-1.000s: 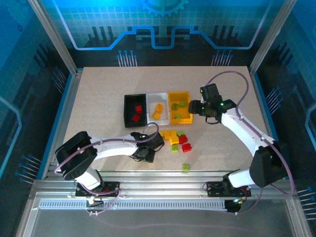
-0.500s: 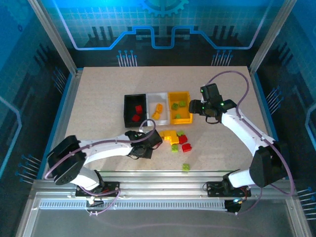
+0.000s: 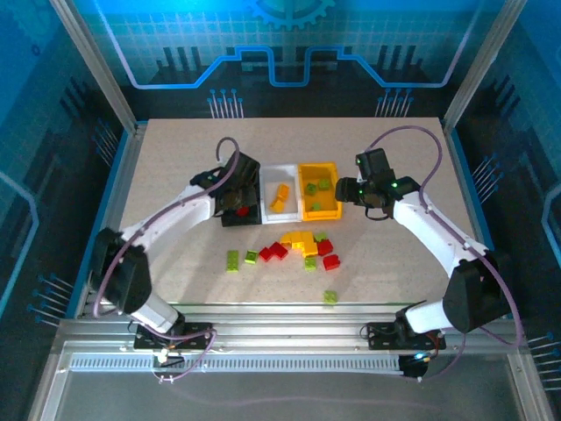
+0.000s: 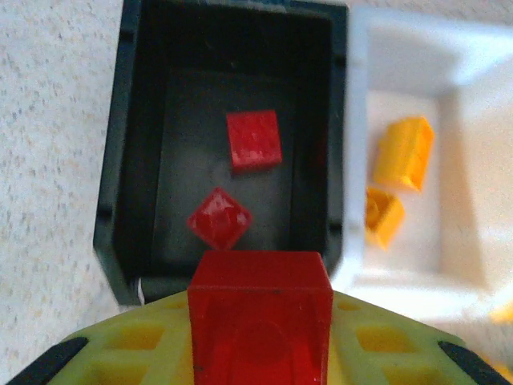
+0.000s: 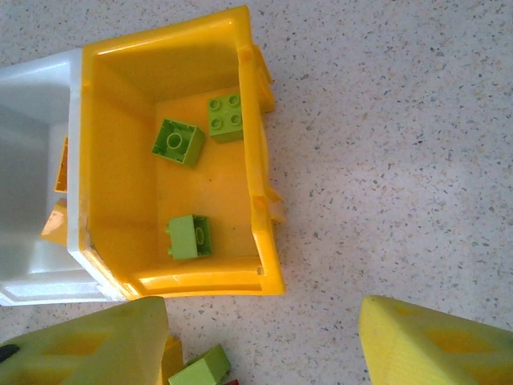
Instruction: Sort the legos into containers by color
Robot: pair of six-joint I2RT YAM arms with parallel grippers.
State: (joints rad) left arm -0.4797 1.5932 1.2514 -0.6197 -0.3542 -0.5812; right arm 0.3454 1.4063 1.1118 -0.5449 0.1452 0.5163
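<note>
Next, my right gripper moves back and down onto the red lego at the pile's near corner, as that lego lies below the gripper, closer to my base.
My left gripper (image 3: pixel 240 207) hangs over the near end of the black container (image 3: pixel 226 188), shut on a red lego (image 4: pixel 260 317). Below it, two red legos (image 4: pixel 253 140) lie inside the black container (image 4: pixel 112 160). The white container (image 3: pixel 282 171) beside it holds orange legos (image 4: pixel 405 152). The yellow container (image 5: pixel 264 160) holds three green legos (image 5: pixel 178 141). My right gripper (image 5: pixel 264 345) stands open and empty just off the yellow container's (image 3: pixel 321 212) near right corner. A loose pile of red, orange and green legos (image 3: pixel 302 246) lies in front of the containers.
Two green legos (image 3: pixel 232 260) and two red ones (image 3: pixel 273 252) lie left of the pile. A single green lego (image 3: pixel 330 297) sits near the table's front edge. Metal frame posts stand at the table's corners.
My left arm has swung from the left side of the pile up to the black container, carrying the red lego. Legos it covered now show. The right arm has not moved.
</note>
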